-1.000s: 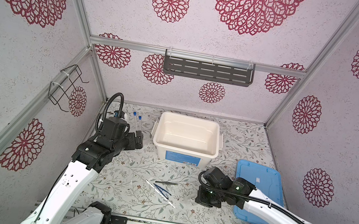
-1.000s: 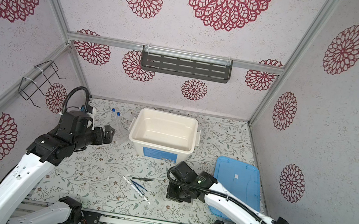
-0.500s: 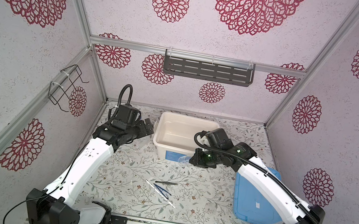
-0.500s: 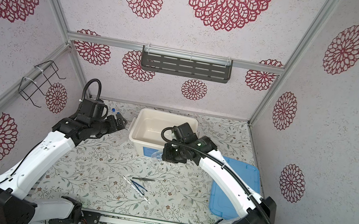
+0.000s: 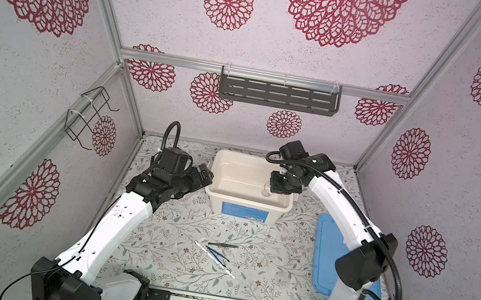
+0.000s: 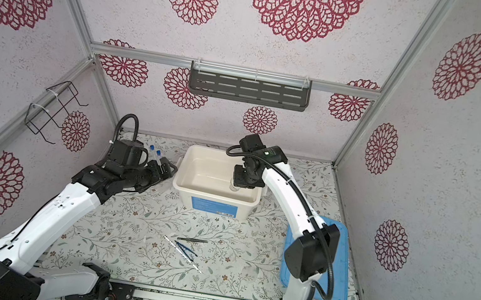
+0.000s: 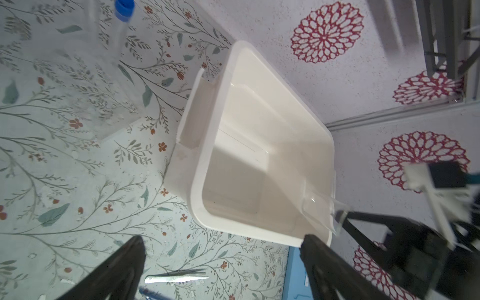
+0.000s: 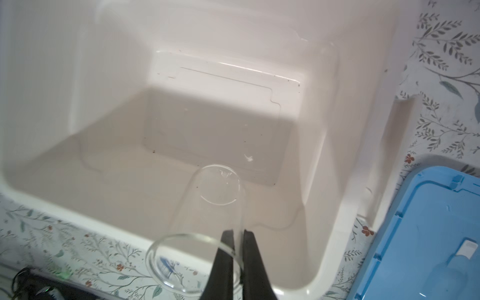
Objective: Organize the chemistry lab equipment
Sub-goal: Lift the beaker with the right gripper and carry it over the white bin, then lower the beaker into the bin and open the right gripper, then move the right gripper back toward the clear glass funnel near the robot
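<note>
The tub's bare bottom lies below, so my right gripper should lower the vessel [image 5: 266,190] there, beside the tub's end by the blue lid, and release the vessel's rim.
My right gripper [image 8: 237,232] is shut on the rim of a small clear vessel [image 8: 210,218], one finger inside its mouth and one outside. It holds the vessel [image 5: 266,190] tilted over the right part of the big white tub [image 5: 256,202]. The left gripper [image 7: 222,237] stands open and empty beside the tub's left end [image 5: 203,174]. Next to it are clear tubes with blue caps [image 6: 158,153] in a see-through holder [image 7: 109,114]. Dark tweezers [image 5: 223,245], blue tweezers [image 5: 216,254] and a thin white stick [image 5: 228,272] lie together at the front middle of the table.
A flat blue lid [image 5: 328,248] lies on the table to the right, partly under the right arm. A wire basket [image 5: 89,119] hangs on the left wall. A dark shelf [image 5: 278,94] is fixed to the back wall.
The right arm has carried the clear vessel from the front of the table up over the tub. The left arm has reached back and right to the tub's left end, still open.
</note>
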You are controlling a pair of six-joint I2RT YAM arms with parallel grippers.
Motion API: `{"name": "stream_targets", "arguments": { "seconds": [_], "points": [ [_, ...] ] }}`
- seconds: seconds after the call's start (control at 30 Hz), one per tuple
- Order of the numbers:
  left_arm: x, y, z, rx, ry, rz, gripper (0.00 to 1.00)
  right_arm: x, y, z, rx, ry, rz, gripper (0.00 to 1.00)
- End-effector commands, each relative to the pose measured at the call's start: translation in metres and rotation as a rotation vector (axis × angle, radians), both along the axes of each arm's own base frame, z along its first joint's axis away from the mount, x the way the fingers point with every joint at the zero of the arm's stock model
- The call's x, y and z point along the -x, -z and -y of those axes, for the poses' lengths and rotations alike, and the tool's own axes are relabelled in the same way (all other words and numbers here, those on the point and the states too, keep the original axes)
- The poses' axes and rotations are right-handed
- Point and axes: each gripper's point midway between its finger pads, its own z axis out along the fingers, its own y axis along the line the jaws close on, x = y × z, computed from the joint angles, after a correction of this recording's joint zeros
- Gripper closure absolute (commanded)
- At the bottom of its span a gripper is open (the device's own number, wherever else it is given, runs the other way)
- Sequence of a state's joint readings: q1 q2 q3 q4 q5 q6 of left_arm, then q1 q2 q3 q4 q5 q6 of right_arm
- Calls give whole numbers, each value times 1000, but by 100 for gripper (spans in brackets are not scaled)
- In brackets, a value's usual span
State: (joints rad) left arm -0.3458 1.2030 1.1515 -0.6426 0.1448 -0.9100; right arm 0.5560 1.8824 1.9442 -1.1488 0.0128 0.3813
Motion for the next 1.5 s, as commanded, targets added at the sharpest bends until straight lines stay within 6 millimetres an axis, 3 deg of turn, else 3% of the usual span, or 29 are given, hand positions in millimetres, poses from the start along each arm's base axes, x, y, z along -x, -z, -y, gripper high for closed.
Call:
{"name": "stream_targets", "arguments": {
  "seconds": [0.0, 0.1, 0.27, 0.6, 0.8, 0.93, 1.2, 1.47],
  "points": [
    [15, 0, 13, 46, 58, 23, 1, -2, 13, 7, 86, -17, -44, 100],
    [27, 11, 11, 47, 62, 14, 2, -12, 39, 10, 181, -32, -93, 100],
    [45, -2, -4, 13, 47, 111, 2, -17, 75, 17, 310, -73, -178, 100],
    [68, -18, -29, -54, 6, 199, 2, -20, 115, 36, 477, -126, -240, 100],
    [85, -17, -40, -36, -26, 238, 2, -20, 124, 39, 506, -157, -242, 100],
    [92, -25, -43, -25, -14, 311, 2, -23, 118, 42, 519, -148, -219, 84],
    [99, -44, -59, -83, -57, 370, 2, -35, 78, 34, 438, -84, -99, 73],
    [103, -48, -58, -95, -31, 382, 1, -38, 8, 18, 326, -39, 23, 58]
  ]
}}
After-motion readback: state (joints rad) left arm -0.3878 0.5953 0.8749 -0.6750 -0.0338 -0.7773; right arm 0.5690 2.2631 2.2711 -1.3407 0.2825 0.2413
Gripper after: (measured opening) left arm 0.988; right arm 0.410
